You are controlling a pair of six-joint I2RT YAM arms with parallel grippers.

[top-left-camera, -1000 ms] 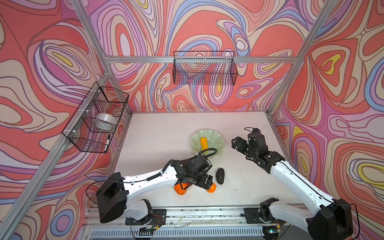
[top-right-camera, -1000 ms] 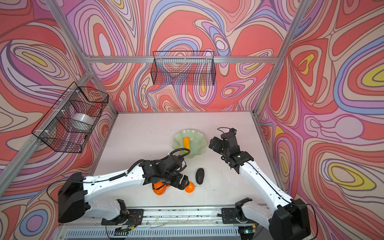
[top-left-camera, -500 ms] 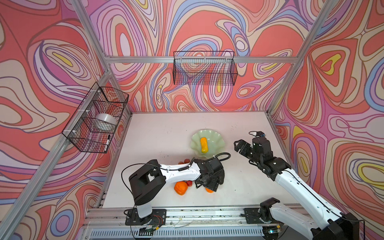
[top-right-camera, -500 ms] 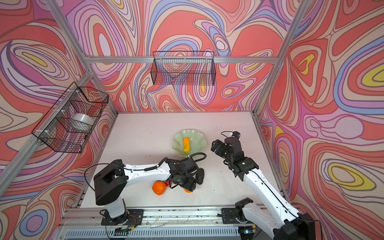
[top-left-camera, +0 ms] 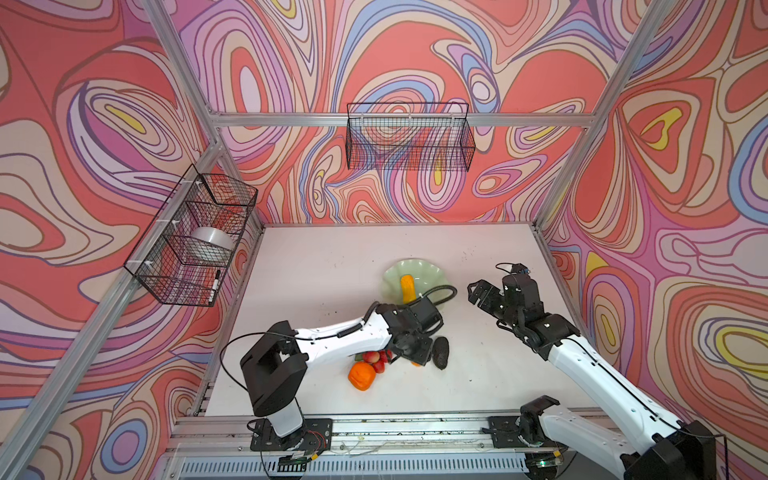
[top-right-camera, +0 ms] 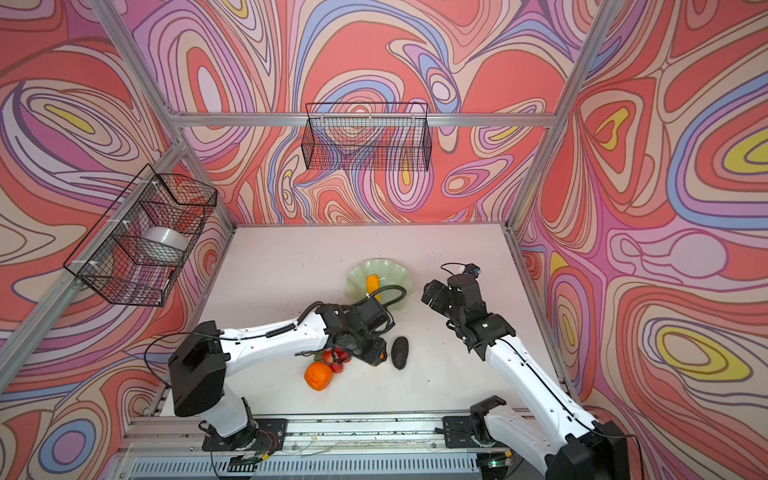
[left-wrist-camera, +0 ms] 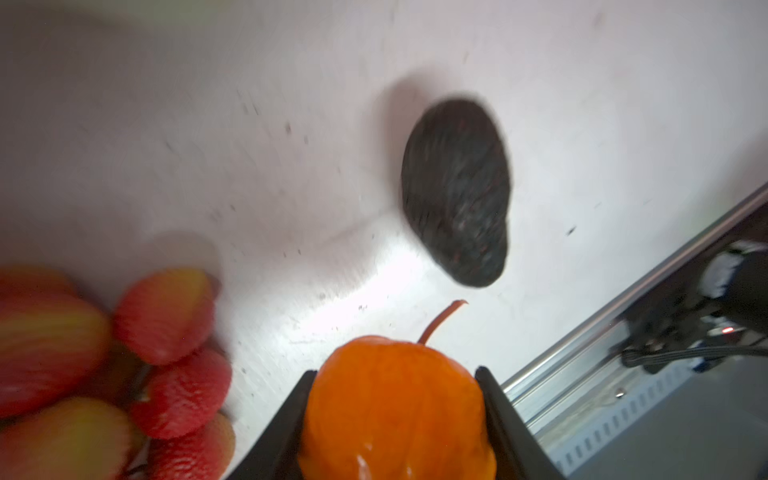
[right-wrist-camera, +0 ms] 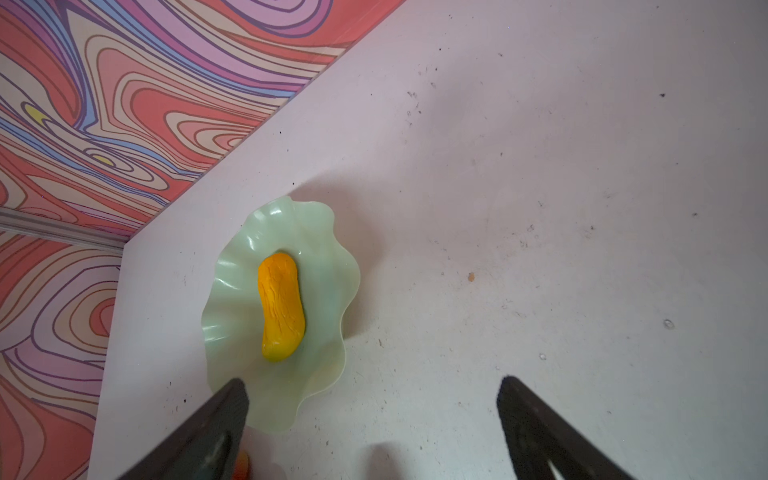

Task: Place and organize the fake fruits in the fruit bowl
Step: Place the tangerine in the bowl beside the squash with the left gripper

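Note:
My left gripper will next move up and outward, then down into the bowl's empty side [top-left-camera: 427, 276] by the yellow oblong fruit to let go of the orange, because there is still room.
My left gripper [left-wrist-camera: 395, 372] is shut on the small round orange [left-wrist-camera: 395, 411], low over the table in both top views [top-left-camera: 415, 360] [top-right-camera: 379, 356]. The dark avocado [top-left-camera: 441, 352] [top-right-camera: 400, 352] [left-wrist-camera: 457, 191] lies just beside it. The red fruits [top-left-camera: 376, 359] [top-right-camera: 336, 357] [left-wrist-camera: 166, 316] and the lumpy orange fruit [top-left-camera: 362, 375] [top-right-camera: 318, 375] lie on its other side. The mint-green fruit bowl [top-left-camera: 392, 276] [top-right-camera: 357, 276] [right-wrist-camera: 232, 316] holds the yellow oblong fruit [top-left-camera: 407, 288] [top-right-camera: 372, 283] [right-wrist-camera: 281, 307]. My right gripper [top-left-camera: 478, 293] [top-right-camera: 432, 293] [right-wrist-camera: 371, 382] hangs open beside the bowl, with nothing between its fingers.
A wire basket [top-left-camera: 191, 241] on the left wall holds a white bowl [top-left-camera: 210, 245]. Another wire basket [top-left-camera: 409, 141] hangs on the back wall. The metal rail [top-left-camera: 374, 428] runs along the table's front edge. The left arm's cable [top-left-camera: 436, 291] loops over the bowl's near rim.
My left gripper has swung right to the small orange and closed on it. The right gripper has drawn back from the bowl toward the right and stayed open.

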